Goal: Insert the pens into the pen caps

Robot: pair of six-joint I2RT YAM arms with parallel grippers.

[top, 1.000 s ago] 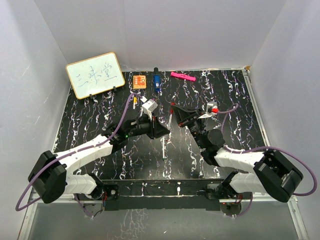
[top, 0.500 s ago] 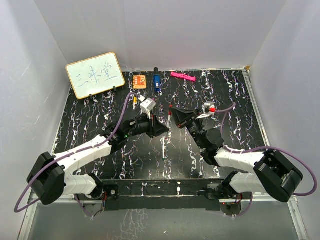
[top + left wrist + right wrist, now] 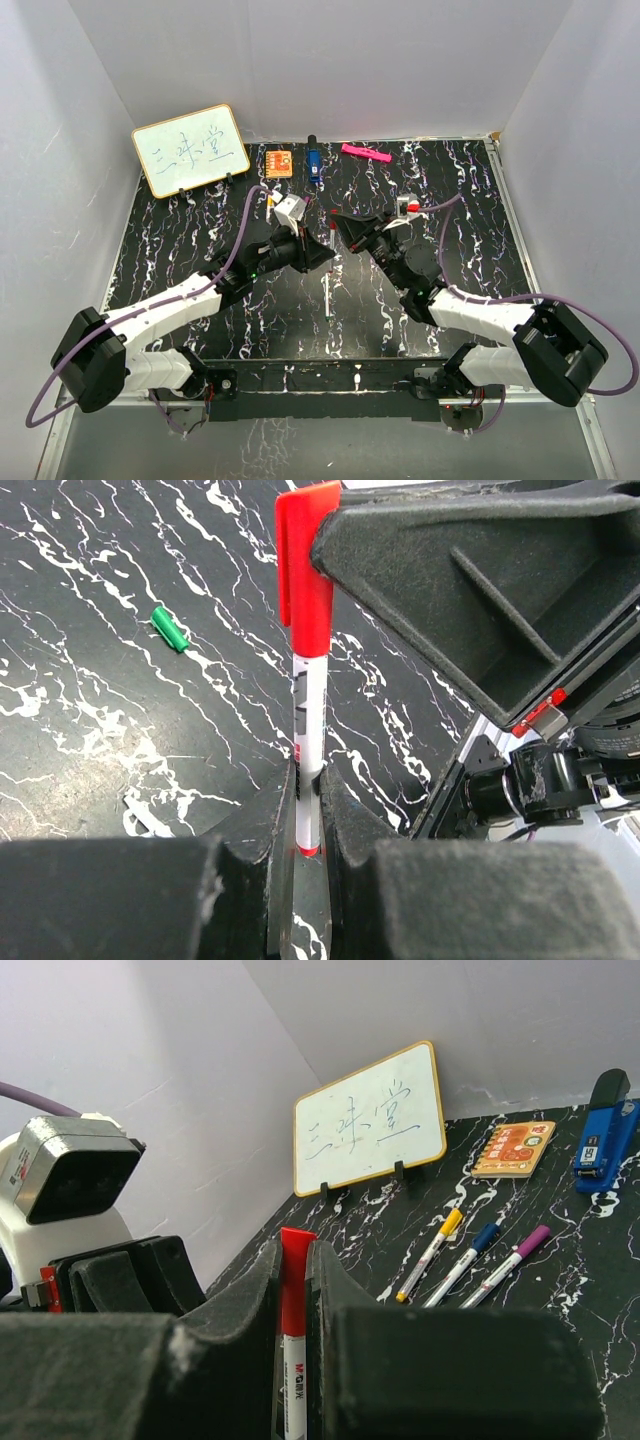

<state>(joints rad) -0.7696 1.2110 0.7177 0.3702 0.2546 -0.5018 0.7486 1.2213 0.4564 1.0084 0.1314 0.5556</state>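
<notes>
The red cap (image 3: 304,570) is on. Next I need to move my left gripper's pen left in the top view, then down, and release it beside the yellow-ended pen.
A white-barrelled pen (image 3: 309,720) wears a red pen cap (image 3: 304,570) on its far end. My left gripper (image 3: 308,792) is shut on the barrel's lower end. My right gripper (image 3: 293,1260) is shut on the red cap (image 3: 292,1280), with the barrel (image 3: 289,1390) running down between its fingers. In the top view the left gripper (image 3: 327,250) and right gripper (image 3: 338,221) meet tip to tip above the table's middle. A loose green cap (image 3: 170,628) lies on the table. Another white pen (image 3: 327,291) lies near the middle.
Three pens with yellow (image 3: 430,1254), blue (image 3: 466,1262) and purple (image 3: 506,1265) ends lie side by side before a small whiteboard (image 3: 371,1120). An orange square (image 3: 513,1148), a blue block (image 3: 600,1130) and a pink bar (image 3: 365,153) sit along the back edge.
Both grippers have shifted a little to the left and drawn closer together. Both have stayed shut.
</notes>
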